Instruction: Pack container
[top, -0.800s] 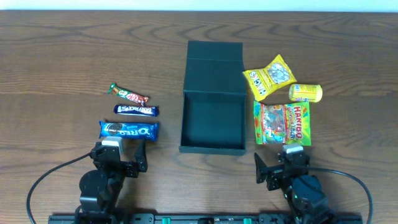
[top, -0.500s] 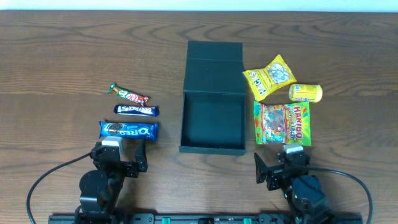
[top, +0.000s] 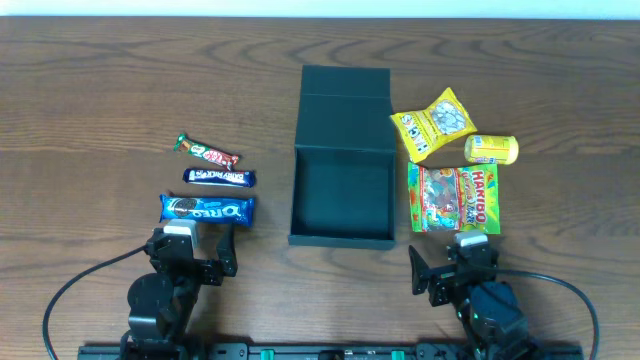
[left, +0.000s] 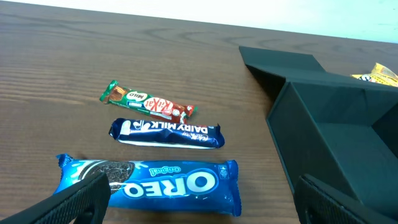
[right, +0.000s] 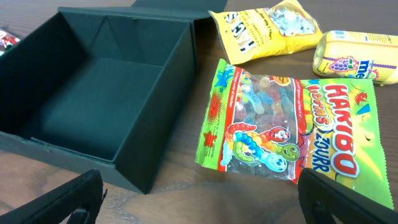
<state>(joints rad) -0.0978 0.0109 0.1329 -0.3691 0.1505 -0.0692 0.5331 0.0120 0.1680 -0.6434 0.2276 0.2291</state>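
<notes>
My right gripper moves outward over the Haribo bag's clear window (top: 440, 203) (right: 263, 129) next, tilts its fingers downward and lowers them to close, since the bag lies flat.
The dark teal-green container (top: 341, 196) stands open and empty at the table's middle, its flap lid laid back behind it; it also shows in the left wrist view (left: 336, 137) and the right wrist view (right: 93, 81). My left gripper (top: 193, 252) is open and empty, just in front of a blue Oreo packet (top: 207, 210) (left: 149, 183). My right gripper (top: 455, 265) is open and empty, just in front of a Haribo gummy bag (top: 454, 198) (right: 292, 130).
Left of the container lie a Dairy Milk bar (top: 219, 177) (left: 166, 132) and a KitKat bar (top: 205, 152) (left: 147, 104). Right of it lie a yellow snack bag (top: 432, 124) (right: 264, 28) and a yellow candy roll (top: 491, 149) (right: 357, 55).
</notes>
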